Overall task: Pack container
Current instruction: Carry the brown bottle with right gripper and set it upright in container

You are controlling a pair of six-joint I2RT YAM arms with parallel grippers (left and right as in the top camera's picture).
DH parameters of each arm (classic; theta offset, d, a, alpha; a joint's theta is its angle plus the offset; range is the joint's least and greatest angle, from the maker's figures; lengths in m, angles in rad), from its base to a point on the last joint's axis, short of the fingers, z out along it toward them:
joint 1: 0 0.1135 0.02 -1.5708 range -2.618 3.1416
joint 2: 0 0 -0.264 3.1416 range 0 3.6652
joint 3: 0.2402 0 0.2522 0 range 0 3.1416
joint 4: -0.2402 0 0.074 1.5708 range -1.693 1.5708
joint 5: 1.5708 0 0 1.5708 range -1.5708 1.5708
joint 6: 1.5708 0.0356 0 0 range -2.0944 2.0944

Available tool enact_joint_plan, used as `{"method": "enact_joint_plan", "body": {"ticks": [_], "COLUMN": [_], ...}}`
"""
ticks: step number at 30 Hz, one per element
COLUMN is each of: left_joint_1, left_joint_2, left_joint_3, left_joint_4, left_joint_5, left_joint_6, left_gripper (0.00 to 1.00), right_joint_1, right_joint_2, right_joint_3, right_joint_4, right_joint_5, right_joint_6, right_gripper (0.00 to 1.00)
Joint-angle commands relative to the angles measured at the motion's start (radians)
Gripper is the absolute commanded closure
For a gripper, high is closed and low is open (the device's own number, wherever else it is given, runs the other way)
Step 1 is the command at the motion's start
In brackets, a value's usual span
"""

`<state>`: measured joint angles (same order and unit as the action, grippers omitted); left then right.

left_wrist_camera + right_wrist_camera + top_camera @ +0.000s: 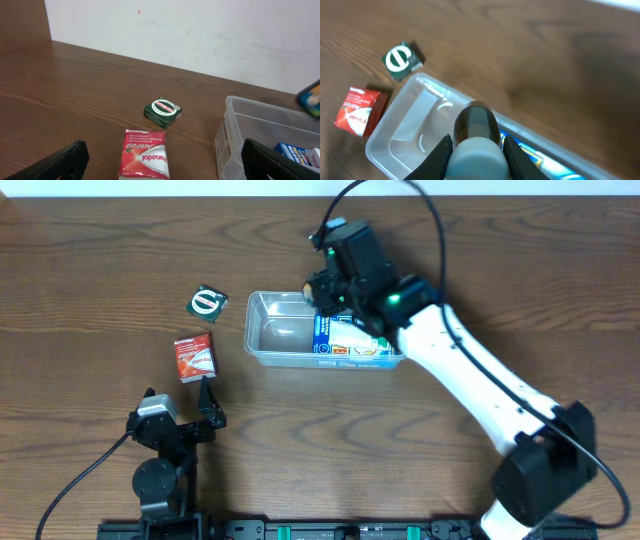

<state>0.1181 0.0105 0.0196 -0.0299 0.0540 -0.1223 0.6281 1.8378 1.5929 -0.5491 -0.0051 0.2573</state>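
The bottom of the container is still empty close beside the blue and white box, so the robot's right gripper should lower the dark bottle into the container (262,330) there next.
The clear plastic container (262,330) stands mid-table and also shows in the left wrist view (240,125) and the right wrist view (400,135). A blue and white box (345,340) lies in its right half. My right gripper (325,290) is above the container's far rim. In the right wrist view the right gripper (476,145) is shut on a dark bottle with a white cap (476,125), held over the tub. My left gripper (180,395) is open and empty, just in front of a red Panadol box (194,358), which lies between its fingers in the left wrist view (145,155).
A small dark green box with a round white and red label (207,303) lies on the table left of the container, beyond the red box. A white wall runs along the table's far edge in the left wrist view.
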Motion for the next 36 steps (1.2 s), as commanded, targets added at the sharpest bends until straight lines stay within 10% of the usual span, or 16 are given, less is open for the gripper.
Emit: {"method": "enact_joint_plan", "body": {"ticks": [1,36], "left_joint_1": [0.005,0.005], "left_joint_2": [-0.005,-0.005], "left_joint_3": [-0.016,-0.016], "left_joint_4": [-0.037,-0.037], "left_joint_5": [0.006,0.006], "left_joint_6": [0.017,0.017], "left_gripper": [0.02,0.02], "right_joint_1": [0.026,0.047], "right_joint_2": [0.035,0.213], "right_joint_3": [0.014,0.013], "right_joint_4": [0.007,0.029], "right_joint_5": [0.009,0.047], "right_joint_6": [0.056,0.117], "right_gripper": [0.78,0.73]}}
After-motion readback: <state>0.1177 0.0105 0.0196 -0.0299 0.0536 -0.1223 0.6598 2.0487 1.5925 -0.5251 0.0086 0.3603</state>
